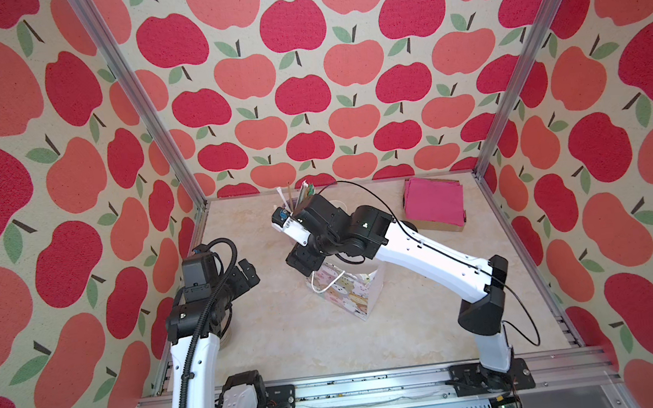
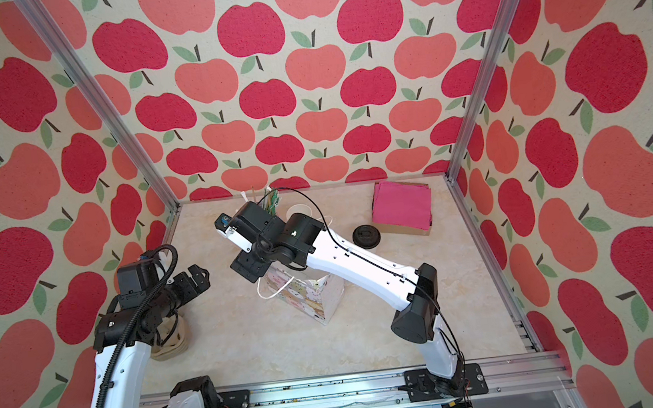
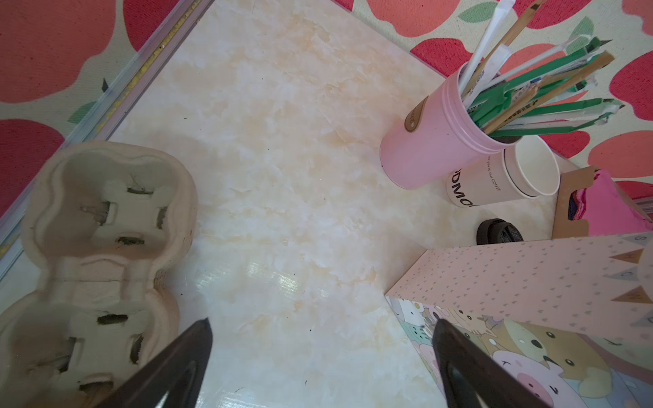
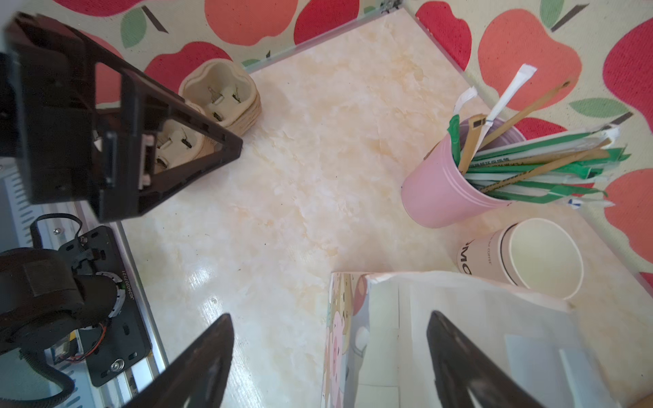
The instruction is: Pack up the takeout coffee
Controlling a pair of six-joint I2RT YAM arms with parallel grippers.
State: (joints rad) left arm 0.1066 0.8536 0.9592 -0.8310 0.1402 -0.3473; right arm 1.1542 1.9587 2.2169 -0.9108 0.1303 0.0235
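Note:
The pulp carriers' bag-side rim is clear because the table there is bare, so the left gripper should next move down toward the wall and close with its fingers on both sides of that rim at the carriers' far pocket (image 3: 186,216).
The takeout coffee cup is visible in both wrist views. A black lid (image 2: 367,235) lies on the table by the napkin box and also shows in the left wrist view (image 3: 499,231). The cartoon-animal gift bag (image 1: 352,294) (image 2: 319,298) stands open mid-table. My right gripper (image 4: 328,314) (image 1: 306,259) hangs open over the bag's (image 4: 459,318) mouth, its near wall between the jaws, nothing held. My left gripper (image 3: 321,320) (image 1: 249,274) is open and empty above bare table, left of the bag (image 3: 530,275).
A nested stack of white lettered cups (image 4: 523,258) (image 3: 501,176) stands beside a pink cup of straws (image 4: 445,183) (image 3: 434,141) at the back. Pulp cup carriers (image 3: 106,212) (image 2: 171,342) sit by the left wall. Pink napkins in a cardboard box (image 1: 435,203) lie back right.

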